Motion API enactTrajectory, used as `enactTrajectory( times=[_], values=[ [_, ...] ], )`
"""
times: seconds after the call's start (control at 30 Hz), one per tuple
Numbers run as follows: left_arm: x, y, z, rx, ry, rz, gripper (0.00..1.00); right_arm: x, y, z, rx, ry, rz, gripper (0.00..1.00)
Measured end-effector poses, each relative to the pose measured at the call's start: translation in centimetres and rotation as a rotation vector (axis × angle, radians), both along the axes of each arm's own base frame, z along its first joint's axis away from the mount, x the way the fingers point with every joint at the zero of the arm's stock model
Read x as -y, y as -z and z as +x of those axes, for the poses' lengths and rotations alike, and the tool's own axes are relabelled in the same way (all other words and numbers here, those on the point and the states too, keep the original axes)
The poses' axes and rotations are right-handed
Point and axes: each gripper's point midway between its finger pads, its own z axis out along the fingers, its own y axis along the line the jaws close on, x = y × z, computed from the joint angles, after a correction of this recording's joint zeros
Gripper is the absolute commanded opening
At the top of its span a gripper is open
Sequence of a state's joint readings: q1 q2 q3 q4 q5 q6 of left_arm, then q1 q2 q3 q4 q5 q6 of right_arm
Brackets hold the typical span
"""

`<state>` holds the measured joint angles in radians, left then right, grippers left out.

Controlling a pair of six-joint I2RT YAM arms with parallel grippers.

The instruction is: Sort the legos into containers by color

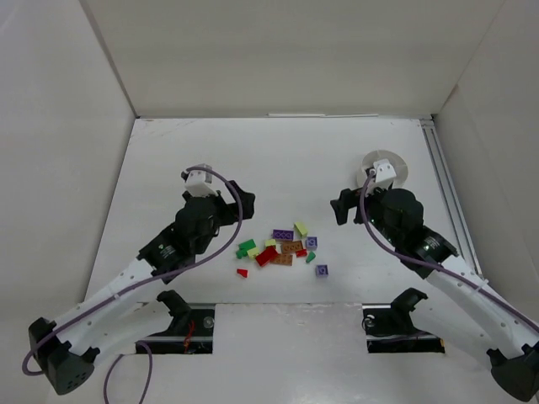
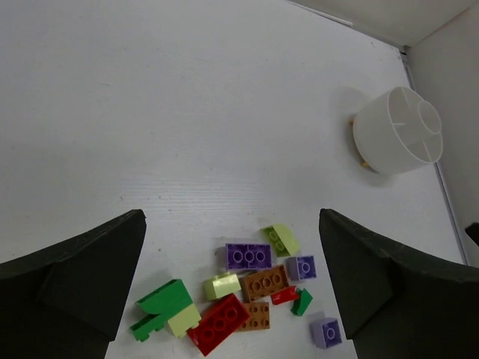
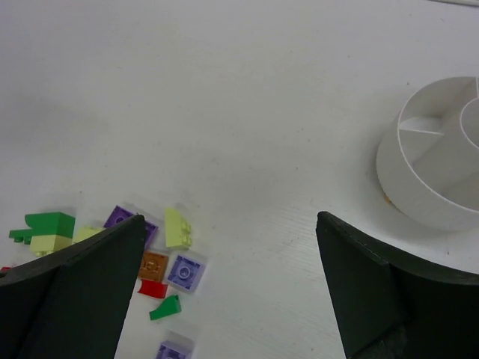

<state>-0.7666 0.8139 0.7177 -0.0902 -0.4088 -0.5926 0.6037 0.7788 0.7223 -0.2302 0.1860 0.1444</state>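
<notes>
The pale yellow-green lego is at the far edge of the pile. My right gripper will move down to it next.
The legos [image 1: 282, 247] lie in a loose pile on the white table between my two grippers. The left wrist view shows a purple brick [image 2: 248, 256], an orange-brown brick [image 2: 264, 283], a red brick [image 2: 218, 323], a green piece [image 2: 161, 299] and a pale yellow-green piece [image 2: 281, 239]. The round white divided dish [image 1: 402, 168] stands at the far right, partly behind my right wrist; its compartments look empty [image 3: 419, 202]. My left gripper [image 1: 244, 195] is open and empty just left of the pile. My right gripper [image 1: 339, 206] is open and empty to the right of the pile.
White walls enclose the table on three sides. A metal rail [image 1: 446, 194] runs along the right edge beside the dish [image 2: 378, 146]. A small red piece [image 1: 242, 273] and a purple brick [image 1: 321, 270] lie apart at the pile's near side.
</notes>
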Motion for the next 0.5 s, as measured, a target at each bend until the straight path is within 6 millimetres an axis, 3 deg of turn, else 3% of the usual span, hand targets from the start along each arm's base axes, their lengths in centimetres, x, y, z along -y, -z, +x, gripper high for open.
enactTrajectory(
  times=[0.2,0.33,0.5],
  values=[
    [-0.3,-0.8,-2.4,0.019,0.073,-0.073,1.00,-0.4,1.1,0.3,-0.018,-0.014,-0.020,1.00],
    [-0.1,0.0,-3.1,-0.017,0.094,-0.081,1.00,-1.4,4.5,0.1,-0.101,-0.060,-0.059,1.00],
    [0.3,3.0,-3.5,-0.113,0.103,-0.058,1.00,-3.0,9.4,-1.0,-0.237,-0.132,-0.121,0.98]
  ],
)
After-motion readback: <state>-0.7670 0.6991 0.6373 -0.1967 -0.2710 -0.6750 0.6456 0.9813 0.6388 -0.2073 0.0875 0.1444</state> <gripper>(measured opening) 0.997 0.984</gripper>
